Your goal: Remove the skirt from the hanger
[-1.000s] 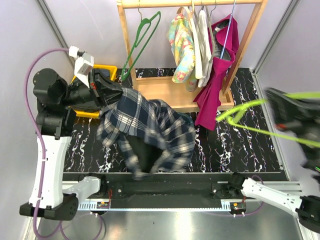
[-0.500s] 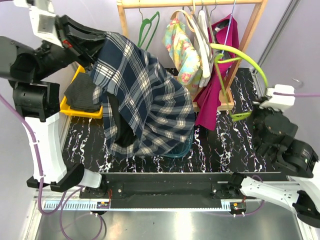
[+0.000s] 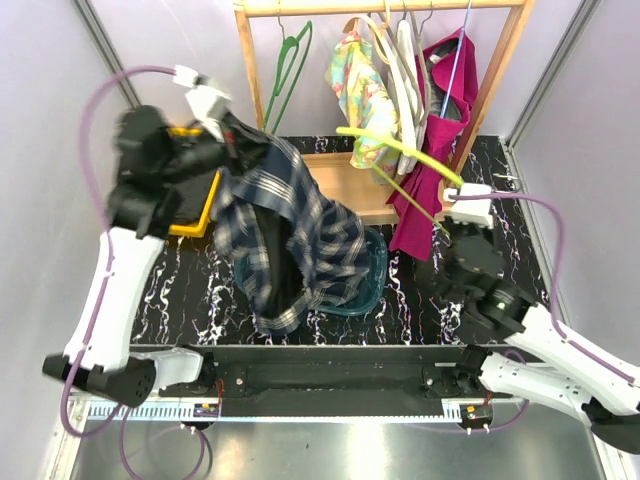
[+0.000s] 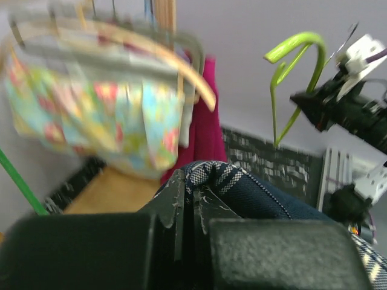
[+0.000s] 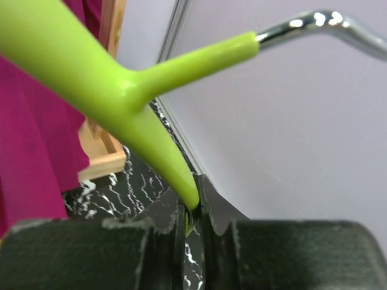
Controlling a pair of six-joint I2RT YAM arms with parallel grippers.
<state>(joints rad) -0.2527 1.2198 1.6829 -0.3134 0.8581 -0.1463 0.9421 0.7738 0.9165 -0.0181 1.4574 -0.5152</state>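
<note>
The skirt [image 3: 290, 230] is off the hanger, so I should next lower my right gripper to the right in the top view, over the marble [image 3: 514, 238] beside the wall, and let go of the hanger.
The navy and white plaid skirt [image 3: 290, 230] hangs in the air from my left gripper [image 3: 237, 138], which is shut on a fold of its waist edge [image 4: 208, 172]. Its hem droops over a teal basin [image 3: 370, 268]. The lime green hanger [image 3: 400, 150] is bare and apart from the skirt. My right gripper [image 3: 456, 194] is shut on the middle of it [image 5: 192, 205], by the hook. The hanger's green body [image 5: 91, 66] and metal hook [image 5: 326, 24] stick out ahead of the right wrist. The hanger [image 4: 290, 57] also shows in the left wrist view, above the skirt.
A wooden clothes rack [image 3: 255, 70] stands at the back. On it hang a dark green hanger [image 3: 285, 75], a floral garment [image 3: 360, 90], pale hangers and a magenta dress [image 3: 430, 170]. A yellow bin [image 3: 195, 205] sits at the back left. Pale grey walls close in both sides.
My left gripper carried the skirt up through the air and then back down and right. My right arm swung the lime hanger from the far right in toward the rack.
</note>
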